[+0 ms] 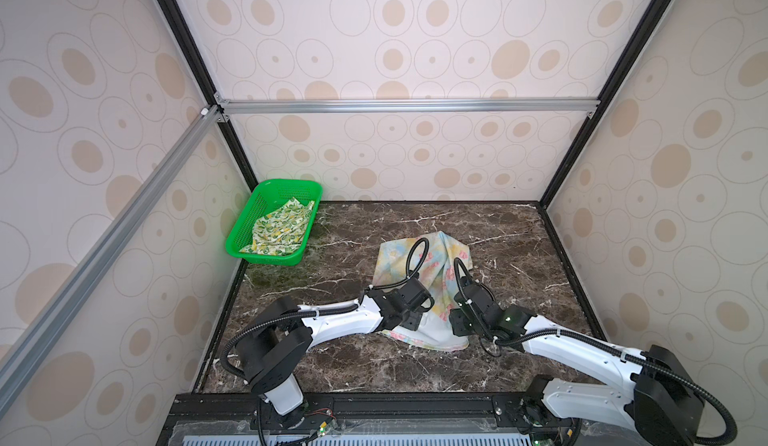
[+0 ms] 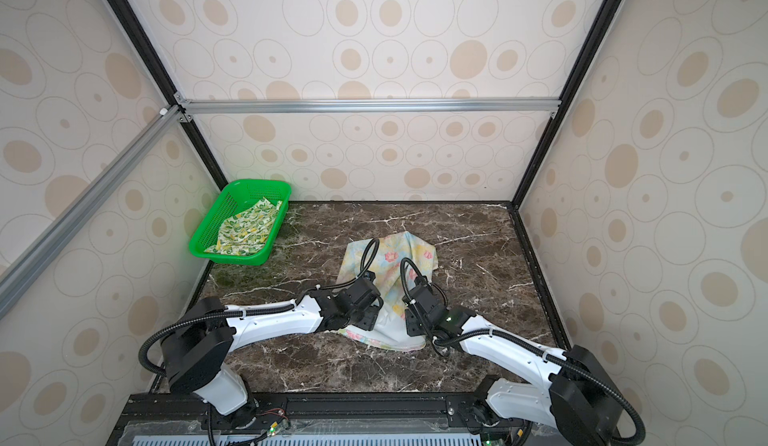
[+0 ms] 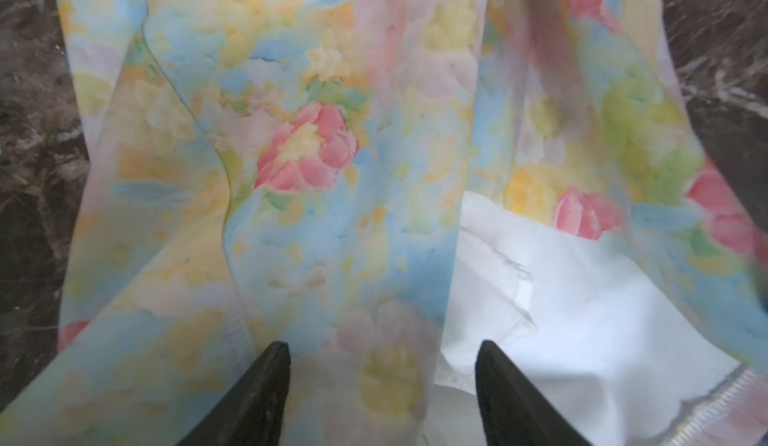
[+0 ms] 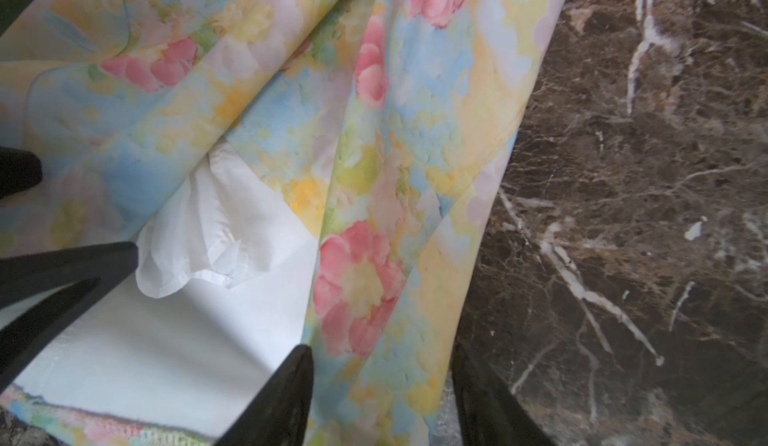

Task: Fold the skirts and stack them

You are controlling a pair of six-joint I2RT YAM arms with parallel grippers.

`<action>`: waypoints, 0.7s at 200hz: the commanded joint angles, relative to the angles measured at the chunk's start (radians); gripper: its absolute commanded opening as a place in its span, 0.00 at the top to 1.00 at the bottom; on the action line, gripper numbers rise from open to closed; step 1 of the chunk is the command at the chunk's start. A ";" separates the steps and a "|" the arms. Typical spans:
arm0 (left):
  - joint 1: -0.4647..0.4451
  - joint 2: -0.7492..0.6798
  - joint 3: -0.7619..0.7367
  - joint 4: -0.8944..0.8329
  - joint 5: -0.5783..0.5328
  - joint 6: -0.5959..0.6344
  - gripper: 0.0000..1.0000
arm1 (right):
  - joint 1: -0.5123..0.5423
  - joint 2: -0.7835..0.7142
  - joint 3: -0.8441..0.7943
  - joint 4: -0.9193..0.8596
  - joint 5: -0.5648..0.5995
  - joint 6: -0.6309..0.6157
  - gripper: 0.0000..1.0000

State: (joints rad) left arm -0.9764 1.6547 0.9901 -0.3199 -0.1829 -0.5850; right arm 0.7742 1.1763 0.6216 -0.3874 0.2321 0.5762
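Note:
The left gripper stays over the skirt's near end. Next, it closes its spread fingers onto the printed fold beside the white lining, since the fold is already between them.
The pastel blue-yellow skirt [image 1: 436, 257] [image 2: 399, 253] with pink flowers lies rumpled on the marble table, its white lining [image 3: 582, 319] [image 4: 166, 340] turned up at the near end. Both grippers hang over that near end. My left gripper [image 1: 413, 323] [image 3: 384, 344] is open, its jaws spread over a fold of the cloth. My right gripper [image 1: 457, 323] [image 4: 381, 352] is open too, straddling the skirt's right edge. Neither jaw pair pinches the fabric. The cream lemon-print skirt [image 1: 282, 228] [image 2: 249, 228] lies crumpled in the basket.
A green mesh basket [image 1: 291, 182] [image 2: 257, 182] stands in the far left corner against the wall. Dark marble tabletop [image 1: 519, 248] shows right of the skirt and in front of it. Patterned walls close the table in on three sides.

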 commanded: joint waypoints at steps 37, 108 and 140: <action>-0.005 0.033 0.032 -0.020 -0.095 -0.011 0.71 | 0.008 0.167 0.033 0.048 -0.007 0.034 0.55; 0.050 -0.062 0.022 -0.058 -0.180 0.006 1.00 | 0.008 0.085 0.109 -0.070 0.103 -0.013 1.00; 0.145 -0.201 0.007 -0.090 -0.206 0.034 1.00 | 0.001 -0.036 0.163 -0.140 0.174 -0.073 1.00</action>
State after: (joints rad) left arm -0.9035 1.5681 0.9905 -0.3580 -0.3218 -0.5777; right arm 0.7746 1.2201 0.7303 -0.4511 0.3191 0.5529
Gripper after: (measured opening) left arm 0.048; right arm 0.042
